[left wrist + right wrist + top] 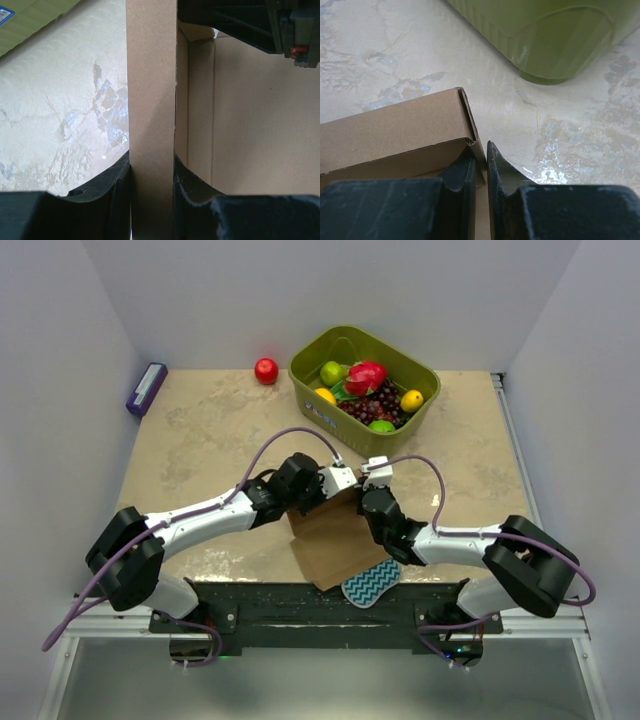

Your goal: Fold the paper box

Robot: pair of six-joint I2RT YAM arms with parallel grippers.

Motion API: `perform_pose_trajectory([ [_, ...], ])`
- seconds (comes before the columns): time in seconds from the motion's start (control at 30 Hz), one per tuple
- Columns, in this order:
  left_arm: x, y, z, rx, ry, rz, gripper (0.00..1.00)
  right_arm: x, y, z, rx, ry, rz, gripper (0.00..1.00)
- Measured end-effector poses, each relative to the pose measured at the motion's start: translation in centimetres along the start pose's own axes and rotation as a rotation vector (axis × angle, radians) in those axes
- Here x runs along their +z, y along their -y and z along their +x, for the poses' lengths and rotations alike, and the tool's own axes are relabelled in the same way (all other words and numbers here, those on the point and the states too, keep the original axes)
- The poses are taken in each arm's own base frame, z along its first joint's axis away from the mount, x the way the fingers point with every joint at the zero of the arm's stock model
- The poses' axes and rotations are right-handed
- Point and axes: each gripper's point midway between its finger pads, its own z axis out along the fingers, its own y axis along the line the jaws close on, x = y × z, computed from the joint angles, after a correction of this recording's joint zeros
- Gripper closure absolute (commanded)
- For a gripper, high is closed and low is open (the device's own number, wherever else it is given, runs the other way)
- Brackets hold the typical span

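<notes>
I will next carry the box's folded side outward and to the left in the top view with my left gripper and release it there, because that tabletop is open.
The paper box point(335, 538) is plain brown cardboard, partly folded, at the table's near middle between both arms. My left gripper point(322, 483) is shut on the box's folded wall; in the left wrist view the wall point(150, 100) stands upright between my fingers point(112, 200), with the box's inside to the right. My right gripper point(372, 502) is shut on the box's thin side wall at a corner point(479, 147); in the right wrist view the box point(395, 130) lies to the left of my fingers point(505, 175).
A green basket point(425, 375) of fruit stands at the back, also in the right wrist view point(555, 40). A red apple point(266, 371) lies left of it, a purple box point(146, 389) at the far left. A teal zigzag sponge point(372, 583) lies at the near edge.
</notes>
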Motion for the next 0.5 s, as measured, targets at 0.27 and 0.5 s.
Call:
perform_pose_trajectory([
  [0.27,0.3,0.0,-0.1,-0.009,0.002,0.001,0.88,-0.1,0.0,0.1,-0.002,-0.002,0.011,0.91],
  [0.5,1.1,-1.7,0.8,-0.073,-0.057,-0.045,0.86,-0.3,0.8,0.0,0.007,-0.037,0.024,0.46],
])
